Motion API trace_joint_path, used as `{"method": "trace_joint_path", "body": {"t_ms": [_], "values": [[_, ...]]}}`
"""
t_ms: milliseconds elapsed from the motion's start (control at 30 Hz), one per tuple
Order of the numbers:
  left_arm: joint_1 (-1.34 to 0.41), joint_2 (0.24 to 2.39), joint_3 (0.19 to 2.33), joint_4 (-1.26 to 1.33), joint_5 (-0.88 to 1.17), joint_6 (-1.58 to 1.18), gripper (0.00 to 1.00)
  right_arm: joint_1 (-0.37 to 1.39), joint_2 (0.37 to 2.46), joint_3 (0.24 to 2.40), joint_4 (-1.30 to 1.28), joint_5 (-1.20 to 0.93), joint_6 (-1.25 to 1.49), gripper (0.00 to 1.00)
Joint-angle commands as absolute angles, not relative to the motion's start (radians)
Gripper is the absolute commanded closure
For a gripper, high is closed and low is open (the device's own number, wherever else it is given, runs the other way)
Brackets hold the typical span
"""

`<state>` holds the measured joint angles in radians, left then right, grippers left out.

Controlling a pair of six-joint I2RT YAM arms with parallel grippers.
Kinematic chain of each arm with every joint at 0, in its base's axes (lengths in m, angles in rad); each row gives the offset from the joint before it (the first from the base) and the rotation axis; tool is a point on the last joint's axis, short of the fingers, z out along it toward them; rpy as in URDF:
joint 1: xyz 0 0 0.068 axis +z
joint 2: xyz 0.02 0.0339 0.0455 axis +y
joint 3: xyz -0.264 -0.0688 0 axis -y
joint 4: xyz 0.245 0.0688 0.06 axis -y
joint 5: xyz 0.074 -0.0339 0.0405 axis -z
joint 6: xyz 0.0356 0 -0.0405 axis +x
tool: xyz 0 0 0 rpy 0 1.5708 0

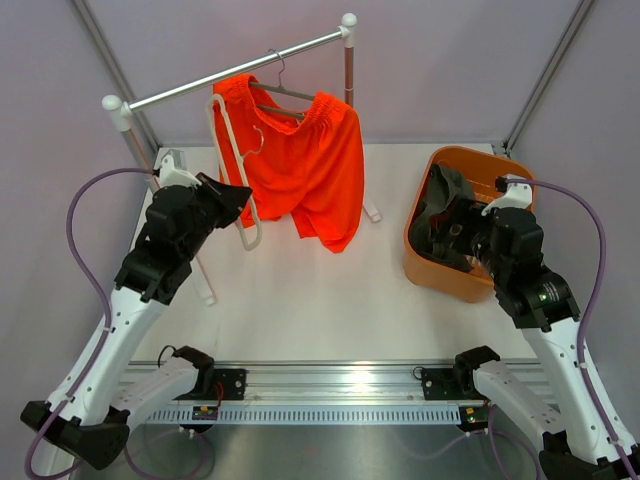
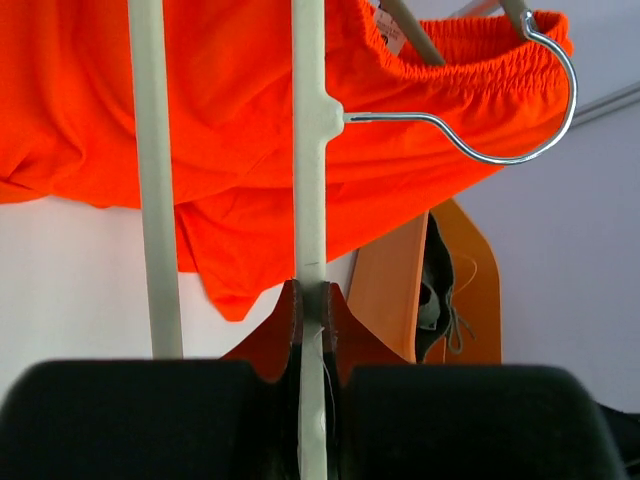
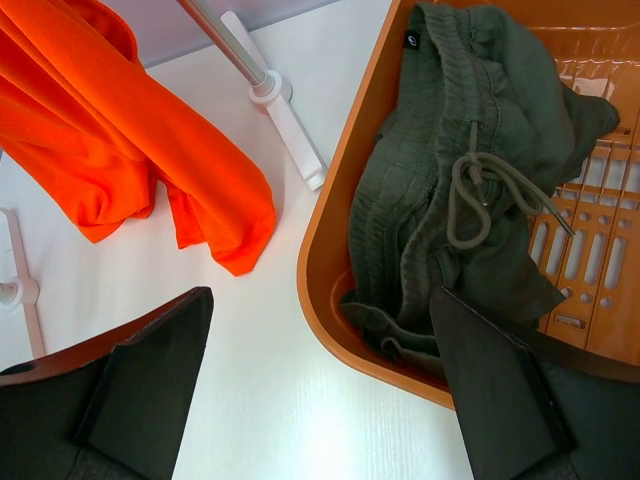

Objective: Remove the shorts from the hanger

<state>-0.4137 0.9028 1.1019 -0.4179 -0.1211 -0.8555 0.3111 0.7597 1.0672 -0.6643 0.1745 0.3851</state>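
Note:
The rack bar's bare part (image 1: pixel 201 82) is above and outward of my left gripper, so I will raise it outward, set the cream-white hanger's wire hook over that bare part, and release.
The orange shorts (image 1: pixel 300 165) hang from a thin dark grey hanger (image 1: pixel 283 95) on the rack rail; they also show in the left wrist view (image 2: pixel 240 120) and the right wrist view (image 3: pixel 130 150). My left gripper (image 1: pixel 240 200) is shut on the bar of a pale cream-white hanger (image 2: pixel 308 180), just left of the shorts. That hanger's wire hook (image 2: pixel 500 150) lies in front of the shorts' waistband. My right gripper (image 1: pixel 445 235) is open and empty, over the near left rim of the basket (image 3: pixel 330 270).
An orange basket (image 1: pixel 440 270) at the right holds a dark green garment (image 3: pixel 470 180). The rack's silver rail (image 1: pixel 240 68) crosses the back on white posts; one foot (image 3: pixel 285 110) lies on the table near the basket.

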Motion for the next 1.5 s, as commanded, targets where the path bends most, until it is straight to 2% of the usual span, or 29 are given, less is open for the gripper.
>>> {"method": "trace_joint_path", "body": {"t_ms": [0,433,633,1467], "values": [[-0.397,0.919,1.170,-0.292,-0.178,-0.874,1.00,0.308,0.759,1.103,-0.669,0.192,0.359,0.01],[-0.216,1.008,1.272,-0.232,-0.063,-0.868,1.00,0.308,0.773,1.092,-0.663,0.186,0.357,0.01],[-0.201,1.077,1.354,-0.244,-0.006,-0.838,1.00,0.308,0.779,1.089,-0.661,0.187,0.360,0.00],[-0.066,1.173,1.362,-0.132,0.107,-0.908,1.00,0.308,0.784,1.081,-0.672,0.189,0.356,0.00]]}}
